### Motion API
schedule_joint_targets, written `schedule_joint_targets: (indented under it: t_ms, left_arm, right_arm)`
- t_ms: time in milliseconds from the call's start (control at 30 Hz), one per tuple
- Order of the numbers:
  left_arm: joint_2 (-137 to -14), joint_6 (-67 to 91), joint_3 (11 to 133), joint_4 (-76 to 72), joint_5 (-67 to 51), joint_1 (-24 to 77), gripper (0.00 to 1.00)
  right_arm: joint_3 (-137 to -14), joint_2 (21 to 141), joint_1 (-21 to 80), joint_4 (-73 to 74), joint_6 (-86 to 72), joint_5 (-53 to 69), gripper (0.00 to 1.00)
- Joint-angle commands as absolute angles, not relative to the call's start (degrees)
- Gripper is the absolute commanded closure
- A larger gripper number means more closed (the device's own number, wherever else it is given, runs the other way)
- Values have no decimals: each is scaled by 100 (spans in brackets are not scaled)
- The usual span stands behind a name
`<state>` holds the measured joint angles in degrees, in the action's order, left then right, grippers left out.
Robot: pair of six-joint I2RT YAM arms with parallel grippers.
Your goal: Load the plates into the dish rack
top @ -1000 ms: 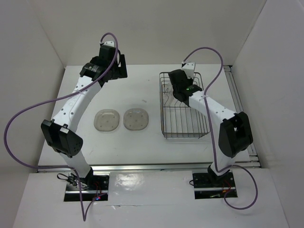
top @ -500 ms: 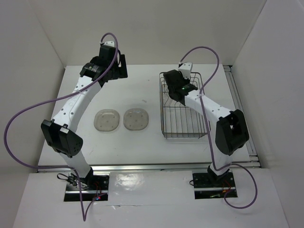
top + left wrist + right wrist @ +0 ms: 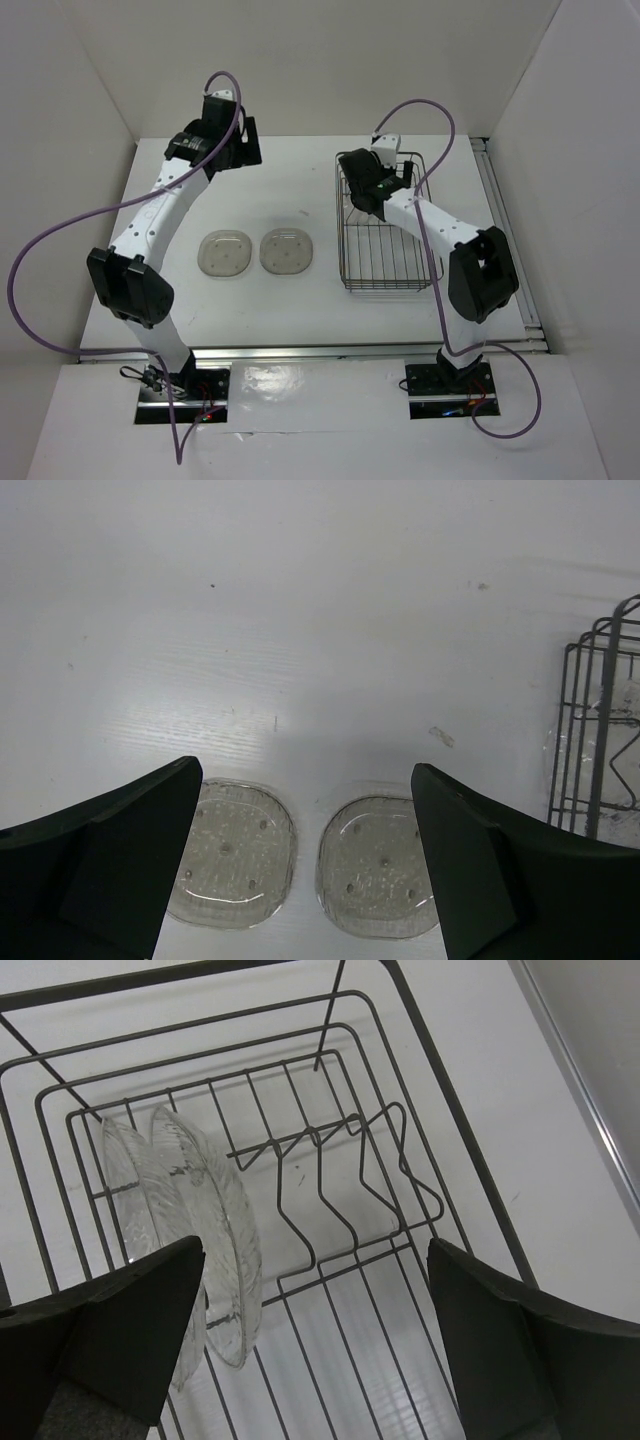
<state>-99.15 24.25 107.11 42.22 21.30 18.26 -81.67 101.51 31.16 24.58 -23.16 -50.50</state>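
Observation:
My left gripper is to go down and back next toward the plate farther from the rack, onto its rim facing away from its neighbour, because that side of the plate is clear.
Two translucent greyish plates lie flat side by side on the white table, one at the left and one at the right. The dark wire dish rack stands to their right. Two clear plates stand on edge between its dividers. My right gripper hangs open over the rack's far part, just beside those plates and holding nothing. My left gripper is open, high above the table's far left, looking down at the two flat plates.
White walls close the table in at the back and on both sides. A metal rail runs along the table's right edge behind the rack. Purple cables loop from both arms. Several rack dividers to the right of the standing plates hold nothing.
My right gripper has opened and shifted a little left and slightly nearer the front over the rack. The left gripper has edged slightly left. The two flat plates have not moved.

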Motion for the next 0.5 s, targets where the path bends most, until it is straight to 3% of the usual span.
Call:
schedule_joint_targets:
  t_ms: [0,233,467]
  left_arm:
    - [-10055,2636,10451,4174,1707,1294,0]
    - [-9510,3330,8757,4489,1108,150,0]
    - [-8755,3437,7173,4324,870,18,0]
  right_arm:
    - [-8481,10072,3155,2636,-2478,-5457,0]
    - [-8481,9090,2945,2760,-2479,-5687,0]
    - [-7790,8061,2830,2014,-1724,-4274,0]
